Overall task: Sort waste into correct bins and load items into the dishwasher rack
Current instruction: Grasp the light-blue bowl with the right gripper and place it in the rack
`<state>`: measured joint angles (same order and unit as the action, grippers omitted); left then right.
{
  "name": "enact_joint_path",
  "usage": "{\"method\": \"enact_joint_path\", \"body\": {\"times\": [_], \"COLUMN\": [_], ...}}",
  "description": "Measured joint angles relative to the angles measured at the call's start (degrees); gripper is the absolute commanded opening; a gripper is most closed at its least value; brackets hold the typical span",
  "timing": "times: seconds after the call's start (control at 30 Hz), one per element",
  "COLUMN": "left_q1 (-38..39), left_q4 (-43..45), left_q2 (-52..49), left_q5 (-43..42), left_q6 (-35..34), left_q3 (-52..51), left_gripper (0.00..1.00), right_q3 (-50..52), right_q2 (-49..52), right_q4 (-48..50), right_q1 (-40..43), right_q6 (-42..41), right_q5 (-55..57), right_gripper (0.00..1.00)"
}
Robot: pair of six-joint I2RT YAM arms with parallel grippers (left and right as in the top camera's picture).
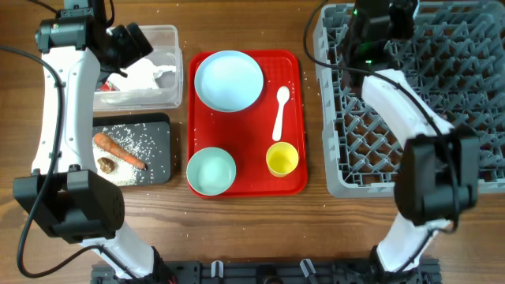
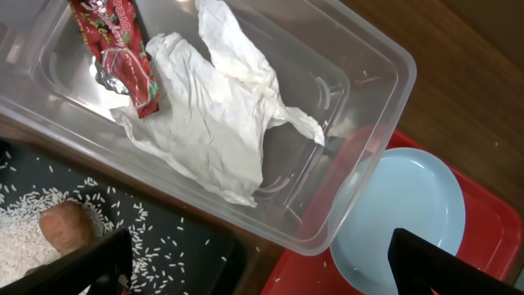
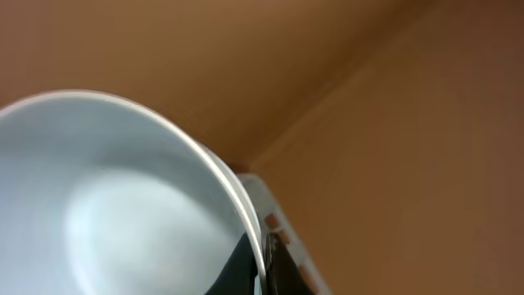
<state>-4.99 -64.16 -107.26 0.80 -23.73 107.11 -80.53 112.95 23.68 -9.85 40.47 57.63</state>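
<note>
The robot needs to lower its right gripper toward the rack's far corner nearest the red tray before it releases the light blue bowl above the grey dishwasher rack.
My left gripper is open and empty. It hovers over the clear tub, which holds the crumpled white napkin and the red wrapper. In the overhead view it is above the tub. My right gripper is shut on the rim of a light blue bowl. Its arm is over the far left corner of the grey dishwasher rack, and the arm hides this bowl from above. The black tray holds the carrot, rice and the brown lump.
The flat red tray between bins and rack carries the light blue plate, a mint green bowl, the yellow cup and the white spoon. A few rice grains lie on the red tray.
</note>
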Motion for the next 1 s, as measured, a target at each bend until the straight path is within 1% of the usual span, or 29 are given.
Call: {"method": "enact_joint_path", "body": {"times": [0.07, 0.17, 0.37, 0.4, 0.43, 0.47, 0.5, 0.53, 0.57, 0.67, 0.8, 0.87, 0.97, 1.0], "left_q1": [0.0, 0.0, 0.0, 0.0, 0.0, 0.0, 0.0, 0.0, 0.0, 0.0, 0.0, 0.0, 0.0, 0.0], "left_q4": [0.1, 0.1, 0.1, 0.1, 0.1, 0.1, 0.1, 0.1, 0.0, 0.1, 0.1, 0.1, 0.1, 0.1], "left_q2": [0.0, 0.0, 0.0, 0.0, 0.0, 0.0, 0.0, 0.0, 0.0, 0.0, 0.0, 0.0, 0.0, 0.0], "left_q5": [0.0, 0.0, 0.0, 0.0, 0.0, 0.0, 0.0, 0.0, 0.0, 0.0, 0.0, 0.0, 0.0, 0.0], "left_q6": [0.0, 0.0, 0.0, 0.0, 0.0, 0.0, 0.0, 0.0, 0.0, 0.0, 0.0, 0.0, 0.0, 0.0], "left_q3": [0.0, 0.0, 0.0, 0.0, 0.0, 0.0, 0.0, 0.0, 0.0, 0.0, 0.0, 0.0, 0.0, 0.0], "left_gripper": [1.00, 1.00, 1.00, 1.00, 1.00, 1.00, 1.00, 1.00, 1.00, 1.00, 1.00, 1.00, 1.00, 1.00], "right_q3": [0.0, 0.0, -1.0, -1.2, -1.5, -1.7, -1.7, -1.4, -1.3, -1.2, -1.2, -1.1, -1.0, -1.0], "right_q2": [4.5, 8.6, 8.9, 8.8, 8.3, 8.1, 8.1, 8.6, 8.7, 8.9, 8.9, 8.9, 8.9, 8.6], "right_q4": [5.8, 6.4, 1.6, -0.5, -2.7, -4.9, -7.0, -7.7, -8.0, -8.3, -8.9, -10.9, -10.0, -10.1], "right_q1": [-0.2, -0.5, -2.4, -3.7, -4.4, -4.9, -5.1, -5.4, -5.5, -6.5, -10.2, -13.3, -13.2, -13.1], "right_q6": [7.5, 12.6, 13.2, 13.3, 13.4, 13.7, 13.6, 13.7, 13.7, 13.7, 12.6, 10.4, 7.2, 5.3], "right_q5": [-0.8, -2.4, -5.5, -5.2, -4.7, -4.7, -5.5, -5.9, -6.5, -7.3, -7.8, -8.5, -8.6, -9.1], "right_gripper": [0.05, 0.04, 0.05, 0.15, 0.40, 0.60, 0.72, 0.78, 0.81, 0.82, 0.81, 0.82, 0.84, 0.87]}}
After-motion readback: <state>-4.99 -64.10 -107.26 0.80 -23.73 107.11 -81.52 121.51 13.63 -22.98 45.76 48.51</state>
